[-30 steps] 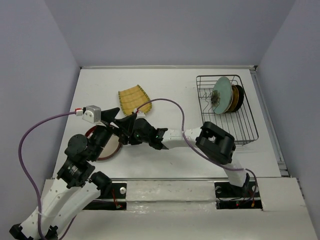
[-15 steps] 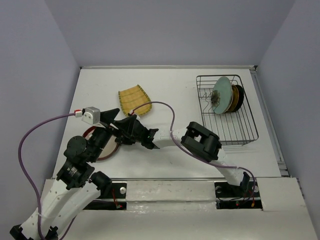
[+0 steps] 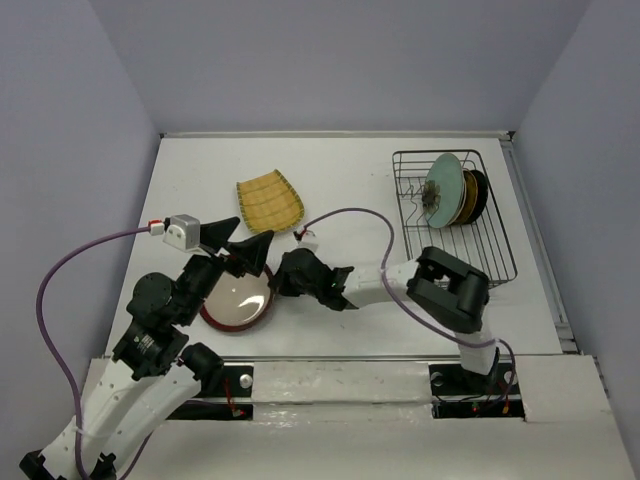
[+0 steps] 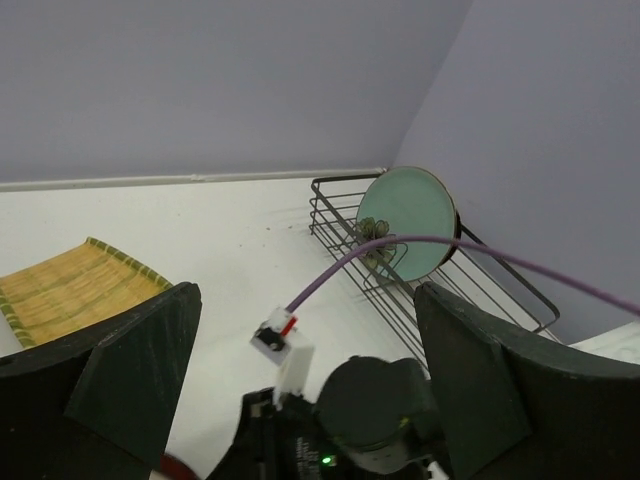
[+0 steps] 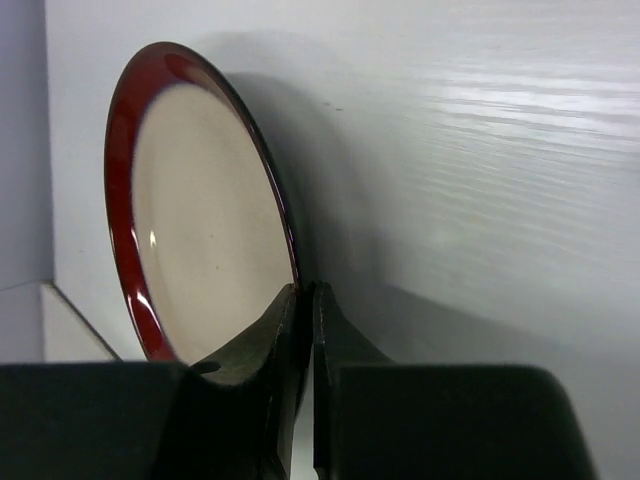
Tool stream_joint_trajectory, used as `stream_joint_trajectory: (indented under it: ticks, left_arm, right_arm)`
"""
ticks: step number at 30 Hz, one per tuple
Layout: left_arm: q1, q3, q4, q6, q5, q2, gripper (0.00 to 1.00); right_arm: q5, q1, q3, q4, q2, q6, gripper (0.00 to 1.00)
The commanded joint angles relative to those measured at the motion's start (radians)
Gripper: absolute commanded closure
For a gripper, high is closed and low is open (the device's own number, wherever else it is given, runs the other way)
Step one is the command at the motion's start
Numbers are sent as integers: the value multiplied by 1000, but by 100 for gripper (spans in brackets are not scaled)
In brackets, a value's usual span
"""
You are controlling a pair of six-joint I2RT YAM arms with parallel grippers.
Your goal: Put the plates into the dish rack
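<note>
My right gripper holds the plate and will lift, swing outward over the free rack space beside the pale teal plate, lower the plate in and release it.
The red-brown-rimmed beige plate is held tilted above the table near the left arm. My right gripper is shut on its right rim, one finger over the rim and one under it. My left gripper hangs open just above the plate and the right wrist, holding nothing. The yellow ribbed plate lies flat behind them. The dish rack at the right holds the pale teal plate upright, with an ochre plate and a black plate behind it.
A purple cable loops from the right wrist over the table between the yellow plate and the rack. The right arm's wrist is just to the right of my left gripper. Walls close the table at the back and both sides.
The right gripper reached left to the beige plate, closed on its rim and drew it slightly right, partly out from under the left arm. The left gripper stayed open and still.
</note>
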Motion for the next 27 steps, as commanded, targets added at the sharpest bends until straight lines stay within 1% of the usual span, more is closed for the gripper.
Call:
stream_joint_trajectory:
  ticks: [1, 2, 3, 5, 6, 9, 10, 11, 12, 13, 14, 15, 16, 17, 18, 19, 22, 27]
  left_arm:
    - [6, -6, 54, 9, 22, -2, 1]
    - [6, -6, 54, 8, 23, -2, 1]
    - [6, -6, 54, 8, 26, -2, 1]
    - [8, -6, 56, 6, 29, -2, 1]
    - [8, -6, 56, 5, 32, -2, 1]
    - [6, -5, 56, 5, 35, -2, 1]
    - [6, -4, 56, 5, 35, -2, 1]
    - [8, -4, 56, 5, 37, 0, 1]
    - [8, -4, 56, 5, 37, 0, 1]
    - [8, -2, 54, 5, 40, 1, 1]
    - [8, -2, 54, 5, 43, 2, 1]
    - [8, -1, 54, 5, 45, 2, 1]
    - [9, -1, 54, 3, 48, -2, 1]
    - [9, -1, 54, 3, 48, -2, 1]
    - [9, -1, 54, 3, 49, -3, 1]
    - [9, -1, 54, 3, 48, -5, 1]
    - [9, -2, 54, 3, 49, -3, 1]
    - [8, -2, 54, 2, 48, -3, 1]
  right_arm:
    - [233, -7, -90, 44, -325, -166, 93]
    - [268, -19, -127, 18, -378, -194, 93]
    - [337, -40, -139, -43, -484, -247, 93]
    - [373, -80, -162, -100, -587, -304, 93]
    - [382, -138, -174, -152, -686, -333, 93]
    - [367, -256, -171, -233, -820, -427, 93]
    - [361, -334, -140, -288, -886, -491, 93]
    - [374, -368, -109, -319, -906, -530, 93]
    - [391, -400, -72, -370, -919, -573, 93]
    - [440, -448, 18, -437, -919, -673, 93]
    - [483, -462, 64, -465, -911, -729, 93]
    - [568, -474, 107, -493, -899, -792, 93]
    - [610, -484, 147, -497, -885, -918, 93]
    - [655, -484, 219, -497, -867, -980, 93]
    - [695, -494, 253, -496, -829, -1042, 93]
    - [744, -510, 314, -496, -809, -1147, 93]
    - [775, -557, 385, -484, -744, -1267, 93]
    - [784, -602, 474, -476, -657, -1363, 93]
